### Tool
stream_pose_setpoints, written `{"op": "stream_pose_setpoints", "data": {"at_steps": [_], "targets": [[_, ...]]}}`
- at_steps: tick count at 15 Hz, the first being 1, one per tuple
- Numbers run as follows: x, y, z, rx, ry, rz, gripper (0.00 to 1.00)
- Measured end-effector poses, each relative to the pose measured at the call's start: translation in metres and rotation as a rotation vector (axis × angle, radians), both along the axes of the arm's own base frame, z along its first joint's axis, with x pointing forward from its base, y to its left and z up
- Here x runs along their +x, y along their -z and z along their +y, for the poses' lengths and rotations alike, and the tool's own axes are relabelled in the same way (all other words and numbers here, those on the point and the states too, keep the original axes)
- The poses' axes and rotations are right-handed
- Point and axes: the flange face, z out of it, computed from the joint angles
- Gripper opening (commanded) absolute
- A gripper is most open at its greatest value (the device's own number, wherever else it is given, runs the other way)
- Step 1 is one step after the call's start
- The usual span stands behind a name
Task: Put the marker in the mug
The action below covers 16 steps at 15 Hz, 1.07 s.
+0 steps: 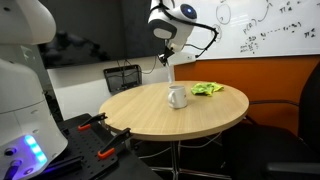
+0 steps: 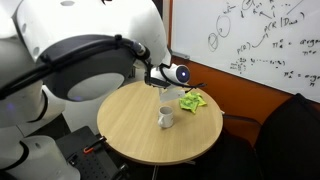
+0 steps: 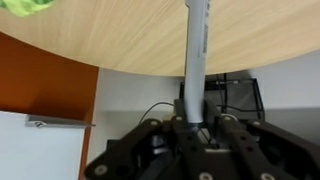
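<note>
The mug stands below my gripper, nearer my base. My gripper needs to move back and down next, over the mug's open top (image 1: pixel 177 88), to release the marker.
A white mug (image 1: pixel 177 96) stands upright near the middle of the round wooden table (image 1: pixel 150 115); it also shows in an exterior view (image 2: pixel 165 117). My gripper (image 3: pixel 195 122) is shut on a grey-white marker (image 3: pixel 197 50), which sticks out straight from between the fingers. In both exterior views the gripper (image 1: pixel 165 55) (image 2: pixel 158 75) hangs in the air above the table, with the marker pointing down close to the mug. The wrist view shows the table's edge (image 3: pixel 130 55) but not the mug.
A crumpled green cloth (image 1: pixel 208 89) (image 2: pixel 192 101) lies on the table beside the mug; a corner shows in the wrist view (image 3: pixel 28 6). A black wire basket (image 1: pixel 122 76) stands behind the table. A whiteboard and an orange wall panel are at the back.
</note>
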Motion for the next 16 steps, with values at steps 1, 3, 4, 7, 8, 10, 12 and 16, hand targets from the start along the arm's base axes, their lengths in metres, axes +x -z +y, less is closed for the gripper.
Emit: {"op": "stream_pose_setpoints", "data": {"at_steps": [1, 3, 4, 7, 8, 10, 12, 16], "targets": [[-0.004, 0.000, -0.006, 0.024, 0.009, -0.010, 0.06], [-0.011, 0.000, -0.016, 0.056, 0.033, -0.024, 0.06], [-0.015, 0.001, -0.020, 0.065, 0.048, -0.031, 0.06], [-0.025, 0.003, -0.029, 0.055, 0.079, -0.062, 0.06], [-0.028, 0.003, -0.031, 0.045, 0.086, -0.073, 0.06], [-0.033, 0.002, -0.033, 0.029, 0.094, -0.084, 0.06], [-0.035, 0.000, -0.033, 0.011, 0.101, -0.076, 0.06], [-0.036, -0.007, -0.026, -0.019, 0.125, -0.049, 0.06]]}}
